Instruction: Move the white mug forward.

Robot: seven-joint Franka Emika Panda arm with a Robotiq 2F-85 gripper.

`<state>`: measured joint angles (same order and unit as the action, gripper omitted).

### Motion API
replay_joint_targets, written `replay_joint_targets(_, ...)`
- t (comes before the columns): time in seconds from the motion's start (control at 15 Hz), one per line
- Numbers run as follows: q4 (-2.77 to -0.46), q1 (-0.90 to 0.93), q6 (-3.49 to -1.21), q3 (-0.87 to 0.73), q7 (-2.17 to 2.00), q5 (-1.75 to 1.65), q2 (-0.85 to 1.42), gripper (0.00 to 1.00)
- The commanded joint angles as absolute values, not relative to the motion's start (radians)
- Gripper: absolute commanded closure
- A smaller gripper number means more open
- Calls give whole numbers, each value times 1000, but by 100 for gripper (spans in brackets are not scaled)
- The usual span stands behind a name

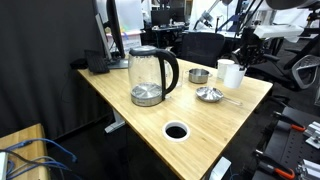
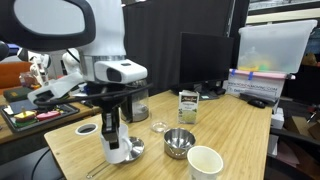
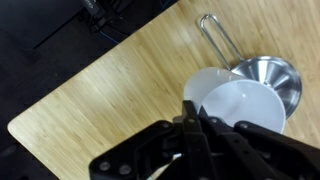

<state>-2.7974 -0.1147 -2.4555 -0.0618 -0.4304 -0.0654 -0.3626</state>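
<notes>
My gripper carries the mug [image 1: 229, 72] past the long-handled metal pan next, goes down and releases the mug's rim. The open wood by the cable hole lies beyond the pan.
The white mug [image 3: 243, 108] sits right under my gripper [image 3: 192, 122] in the wrist view. It overlaps the shallow silver pan [image 3: 270, 78], which has a long wire handle. My fingers are drawn together on the mug's near rim. In an exterior view the gripper [image 2: 112, 143] reaches straight down onto the mug [image 2: 119, 153], beside the pan [image 2: 136, 148]. In an exterior view the mug [image 1: 229, 72] is held in the air over the table's right part, with the gripper [image 1: 243, 60] against it.
A glass kettle [image 1: 152, 76] stands mid-table, with a small metal bowl [image 1: 198, 75] and the pan [image 1: 209, 94] near the mug. There is a round cable hole [image 1: 176, 130] in the wooden table [image 1: 130, 115]. A larger white cup [image 2: 205, 162], the bowl [image 2: 178, 142] and a carton [image 2: 187, 105] show too.
</notes>
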Motion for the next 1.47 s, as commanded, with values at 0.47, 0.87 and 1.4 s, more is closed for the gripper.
replay_joint_targets(0.47,-2785,176,-2268,187,-288,21,-517,99)
replay_joint_targets(0.87,-2788,351,-2300,316,-316,135,-459,99)
replay_joint_targets(1.4,-2753,299,-2370,308,-304,118,-307,99)
